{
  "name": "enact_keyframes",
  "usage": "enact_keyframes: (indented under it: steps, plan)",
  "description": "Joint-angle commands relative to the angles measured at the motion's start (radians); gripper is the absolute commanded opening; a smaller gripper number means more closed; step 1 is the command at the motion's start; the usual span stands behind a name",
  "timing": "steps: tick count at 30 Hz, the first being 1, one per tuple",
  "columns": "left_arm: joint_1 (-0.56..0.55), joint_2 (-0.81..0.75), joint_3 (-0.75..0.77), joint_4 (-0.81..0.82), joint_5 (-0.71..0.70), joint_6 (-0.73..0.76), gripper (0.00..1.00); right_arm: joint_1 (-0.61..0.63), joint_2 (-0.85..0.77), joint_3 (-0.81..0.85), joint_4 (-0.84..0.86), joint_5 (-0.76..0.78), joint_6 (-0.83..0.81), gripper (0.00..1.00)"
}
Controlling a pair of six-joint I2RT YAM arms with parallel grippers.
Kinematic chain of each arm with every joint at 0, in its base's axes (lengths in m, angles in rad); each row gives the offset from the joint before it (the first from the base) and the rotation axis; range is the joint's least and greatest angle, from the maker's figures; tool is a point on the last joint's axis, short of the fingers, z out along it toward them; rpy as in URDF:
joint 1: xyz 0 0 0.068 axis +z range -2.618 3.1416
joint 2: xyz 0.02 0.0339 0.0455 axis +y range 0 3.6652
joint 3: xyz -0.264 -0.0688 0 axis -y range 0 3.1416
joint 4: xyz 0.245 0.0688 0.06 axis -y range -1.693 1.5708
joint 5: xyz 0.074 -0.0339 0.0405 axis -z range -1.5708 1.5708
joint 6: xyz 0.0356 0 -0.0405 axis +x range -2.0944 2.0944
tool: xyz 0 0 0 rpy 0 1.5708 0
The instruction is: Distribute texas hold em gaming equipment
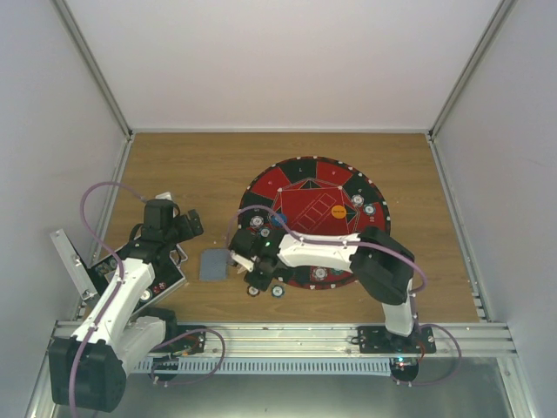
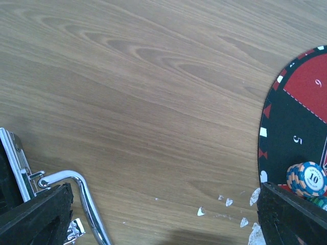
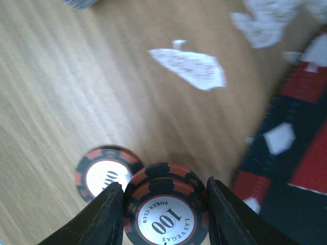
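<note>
My right gripper will next lift outward across the mat and go down onto the black wedge by the far chips, because that is to its right in the top view.
My right gripper is shut on a short stack of black-and-red "100" poker chips, just above the wood. One more "100" chip lies flat on the table beside its left finger. From above, the right gripper is off the mat's near-left rim. A grey-blue pile of cards lies left of it. My left gripper hovers open over bare wood, with nothing between its fingers. A teal-and-orange "10" chip stack sits on the mat by its right finger.
The black hinged case lies open at the left, its chrome handle near my left finger. More chips and an orange disc rest on the mat. White paper scraps litter the wood near the mat's rim.
</note>
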Motion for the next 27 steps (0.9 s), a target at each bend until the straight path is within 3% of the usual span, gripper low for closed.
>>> enact_keyframes:
  steps: [1,9,15,21,27]
  plan:
    - [-0.006,-0.002,-0.004,0.016,-0.030,-0.007,0.99,-0.055,-0.070,0.030,-0.049,-0.009,0.009,0.32]
    - [-0.006,0.001,-0.005,0.012,-0.040,-0.011,0.99,-0.274,-0.154,-0.028,-0.074,0.002,0.024,0.32]
    - [-0.006,0.020,-0.003,0.013,-0.038,-0.011,0.99,-0.588,-0.196,-0.076,-0.042,0.013,0.009,0.32]
    - [-0.006,0.021,-0.002,0.015,-0.031,-0.009,0.99,-0.866,-0.133,0.001,-0.016,-0.014,-0.013,0.32]
    - [-0.005,0.024,-0.003,0.017,-0.023,-0.006,0.99,-1.033,-0.034,0.103,0.003,-0.029,-0.015,0.32]
